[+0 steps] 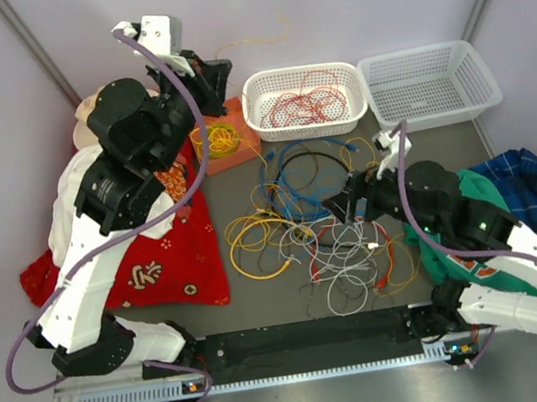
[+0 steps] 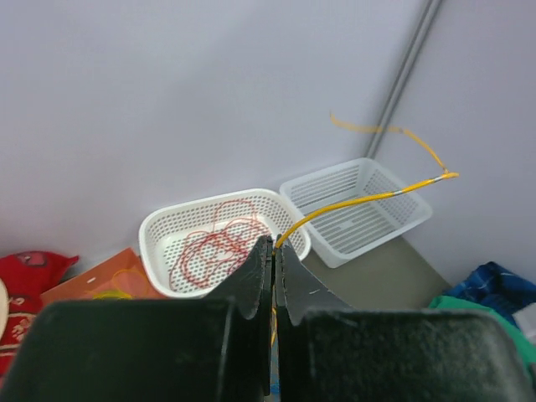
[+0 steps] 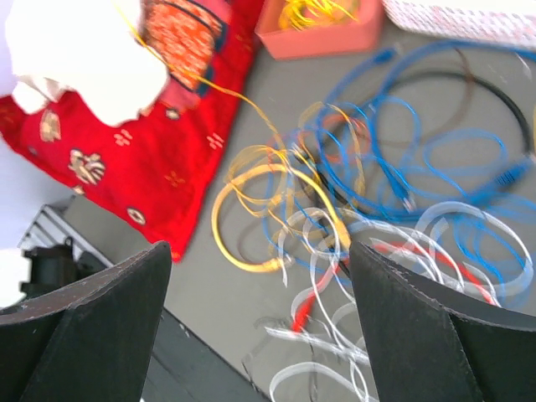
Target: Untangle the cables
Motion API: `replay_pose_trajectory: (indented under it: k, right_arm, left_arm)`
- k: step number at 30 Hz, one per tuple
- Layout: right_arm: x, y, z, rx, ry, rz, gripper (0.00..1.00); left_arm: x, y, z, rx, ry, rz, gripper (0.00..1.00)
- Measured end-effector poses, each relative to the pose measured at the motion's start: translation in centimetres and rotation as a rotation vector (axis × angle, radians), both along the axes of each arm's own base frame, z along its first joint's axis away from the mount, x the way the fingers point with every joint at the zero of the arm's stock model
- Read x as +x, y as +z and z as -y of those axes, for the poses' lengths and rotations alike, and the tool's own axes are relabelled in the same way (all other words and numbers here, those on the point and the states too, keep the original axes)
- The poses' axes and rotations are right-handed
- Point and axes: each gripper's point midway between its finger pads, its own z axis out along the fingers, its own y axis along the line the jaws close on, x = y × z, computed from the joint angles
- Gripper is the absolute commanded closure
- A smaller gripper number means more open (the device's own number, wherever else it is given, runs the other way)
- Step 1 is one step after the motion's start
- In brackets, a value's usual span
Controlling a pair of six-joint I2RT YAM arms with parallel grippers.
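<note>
Next, my right gripper moves outward and to the left in the top view onto the wire's hanging part (image 1: pixel 260 153) (image 3: pixel 226 90). My left gripper holds the thin yellow wire up.
The cables (image 1: pixel 318 229) lie tangled mid-table: a thick yellow loop (image 1: pixel 253 249), blue cables (image 1: pixel 305 160), white wires (image 1: pixel 350 258) and a red-orange one (image 1: pixel 392 268). They also show in the right wrist view (image 3: pixel 352 209). My left gripper (image 1: pixel 216 73) is raised at the back left, shut on a thin yellow wire (image 2: pixel 360 199) whose free end curls in the air (image 1: pixel 259 38). In its own view the jaws (image 2: pixel 275 251) are pressed together on that wire. My right gripper (image 1: pixel 340 208) is open and empty, hovering over the tangle (image 3: pixel 260 276).
A white basket (image 1: pixel 253 112) holds red wires (image 1: pixel 305 105); an empty white basket (image 1: pixel 476 64) stands to its right. An orange box (image 1: pixel 240 145) holds yellow wire. A red cloth (image 1: pixel 172 266) lies on the left, with green and blue plaid cloths (image 1: pixel 529 187) on the right.
</note>
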Motion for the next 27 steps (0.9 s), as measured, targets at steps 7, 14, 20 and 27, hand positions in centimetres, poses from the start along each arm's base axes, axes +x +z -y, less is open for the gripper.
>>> replay_pose_trajectory:
  k: [7,14,20,27]
  right_arm:
    - [3.2,3.3,-5.6,0.031,0.099,0.086,0.15]
    - [6.5,5.1,-10.2,0.036,0.159,0.157,0.15]
    - [8.2,4.1,-13.2,0.03,0.201,0.152,0.4]
    - [9.1,2.6,-14.7,0.013,0.218,0.121,1.0]
  left_arm:
    - [-1.1,1.4,0.9,-0.058,-0.078,0.002,1.0]
    - [-1.2,0.6,1.7,-0.063,-0.107,-0.026,1.0]
    - [-1.1,0.0,1.9,-0.055,-0.114,-0.039,1.0]
    - [-0.8,-1.1,2.1,-0.04,-0.109,-0.058,0.96]
